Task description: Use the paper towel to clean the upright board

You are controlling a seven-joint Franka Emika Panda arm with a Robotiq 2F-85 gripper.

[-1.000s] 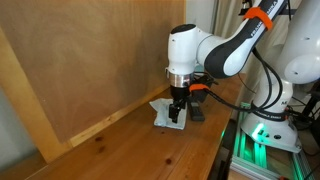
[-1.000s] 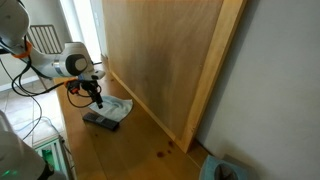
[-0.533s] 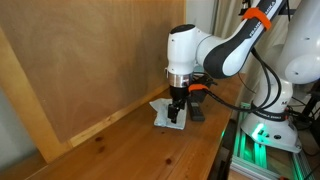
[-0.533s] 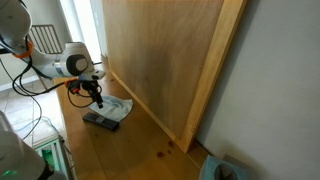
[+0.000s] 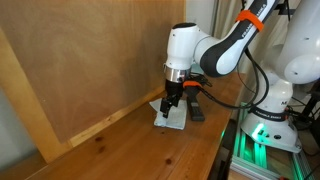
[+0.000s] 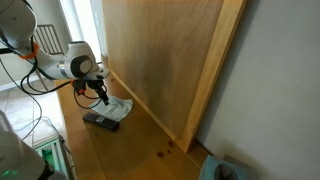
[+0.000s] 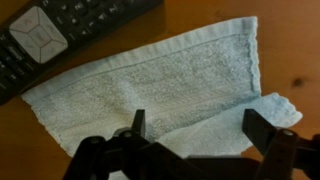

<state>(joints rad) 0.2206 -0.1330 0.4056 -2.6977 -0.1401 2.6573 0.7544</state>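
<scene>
The washcloth's fold [image 5: 170, 113] [image 7: 201, 130] is between my open fingers, so my gripper will go down a little onto that fold and close its fingers on it.
A pale, folded cloth towel [image 7: 160, 75] lies flat on the wooden table, seen in both exterior views [image 5: 172, 120] [image 6: 117, 106]. My gripper [image 7: 200, 125] is open and empty, hanging just above the towel with a finger on each side of its near fold; it also shows in both exterior views [image 5: 169, 104] [image 6: 103, 99]. The large upright wooden board [image 5: 90, 60] [image 6: 165, 60] stands along the table's edge right behind the towel.
A black remote control [image 7: 45, 35] lies beside the towel, partly touching its edge [image 6: 100, 121]. The table top [image 5: 130, 150] extends toward the board's pale frame post [image 6: 205, 90]. The robot base and cables [image 5: 265, 120] stand next to the table.
The gripper has tilted and shifted slightly toward the board over the towel. The towel and remote have not moved.
</scene>
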